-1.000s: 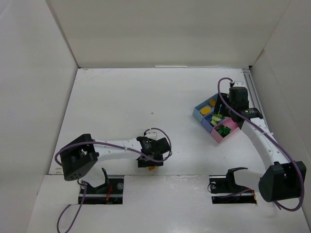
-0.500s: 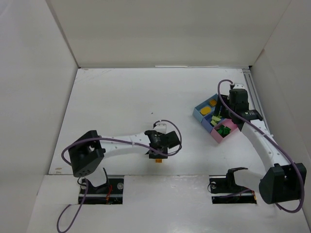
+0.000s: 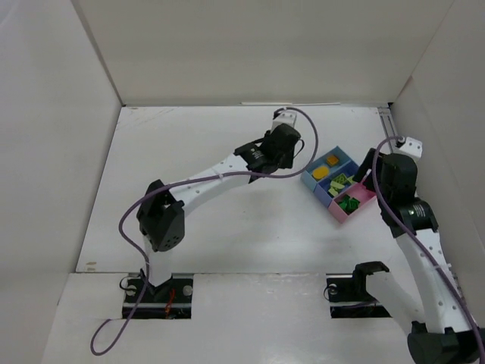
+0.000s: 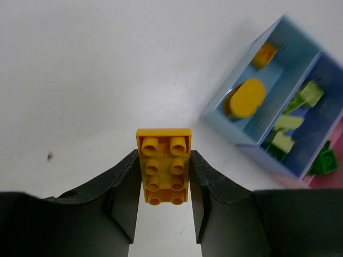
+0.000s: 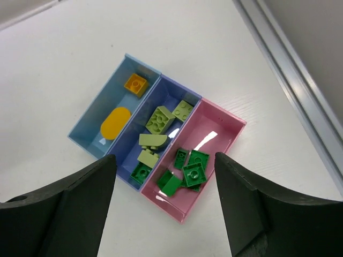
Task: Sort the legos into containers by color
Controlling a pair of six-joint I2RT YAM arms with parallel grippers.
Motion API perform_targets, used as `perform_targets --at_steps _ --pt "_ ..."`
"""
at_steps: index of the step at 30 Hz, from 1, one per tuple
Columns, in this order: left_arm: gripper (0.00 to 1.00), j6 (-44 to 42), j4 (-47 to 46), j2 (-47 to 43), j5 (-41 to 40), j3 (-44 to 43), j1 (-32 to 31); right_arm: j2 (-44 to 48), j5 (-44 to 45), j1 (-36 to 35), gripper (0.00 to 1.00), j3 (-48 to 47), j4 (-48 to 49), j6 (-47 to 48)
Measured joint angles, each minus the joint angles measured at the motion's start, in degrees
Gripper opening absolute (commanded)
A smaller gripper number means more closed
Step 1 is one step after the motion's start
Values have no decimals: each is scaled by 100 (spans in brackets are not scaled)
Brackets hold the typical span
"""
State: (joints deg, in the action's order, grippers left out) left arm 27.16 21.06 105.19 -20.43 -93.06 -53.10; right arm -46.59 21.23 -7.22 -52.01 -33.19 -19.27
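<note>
My left gripper shifts to the right in the top view and down over the light blue bin next, since that bin holds the orange pieces.
My left gripper is shut on an orange-yellow brick, held studs up above the white table, left of the bins. In the top view the left gripper is stretched out beside the bins. My right gripper is open and empty above them. The light blue bin holds an orange brick and an orange-yellow oval piece. The darker blue bin holds lime bricks and one dark green brick. The pink bin holds several dark green bricks.
White walls enclose the table on three sides. A metal rail runs along the table's right edge, just past the pink bin. A small dark speck marks the table surface.
My left arm has swung from the table's front edge out to the far middle, carrying the orange-yellow brick up beside the bins. My right gripper has risen higher over the bins.
</note>
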Motion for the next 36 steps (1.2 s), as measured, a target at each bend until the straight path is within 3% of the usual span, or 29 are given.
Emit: perform_targets --at_steps 8,16,20,24,26,27,29,30,36 --pt "13 -1346 -632 1886 859 -2573 -22 846 326 4 82 0 -435 -114" --pt "18 -1593 -1104 2868 1753 -3126 -20 960 597 7 85 0 -608 -151" --pt "19 -1517 -1268 3497 1779 -3755 -22 892 601 7 85 0 -658 -151" --pt "23 -1434 -1353 3681 1738 -3840 -20 857 601 7 87 0 -699 -151" --pt "32 -1416 -1355 3696 1749 -3840 -20 857 601 7 87 0 -713 -151" --pt "62 -1399 -1357 3696 1753 -3840 -17 857 603 7 88 0 -715 -151" --pt "75 -1364 -1462 3696 1784 -3801 -15 857 601 7 89 0 -715 -153" --pt "79 -1355 -1515 3696 1794 -3775 -15 857 603 7 91 0 -715 -153" --pt "79 -1316 -1563 3668 1878 -3556 -15 833 603 7 91 0 -715 -153"
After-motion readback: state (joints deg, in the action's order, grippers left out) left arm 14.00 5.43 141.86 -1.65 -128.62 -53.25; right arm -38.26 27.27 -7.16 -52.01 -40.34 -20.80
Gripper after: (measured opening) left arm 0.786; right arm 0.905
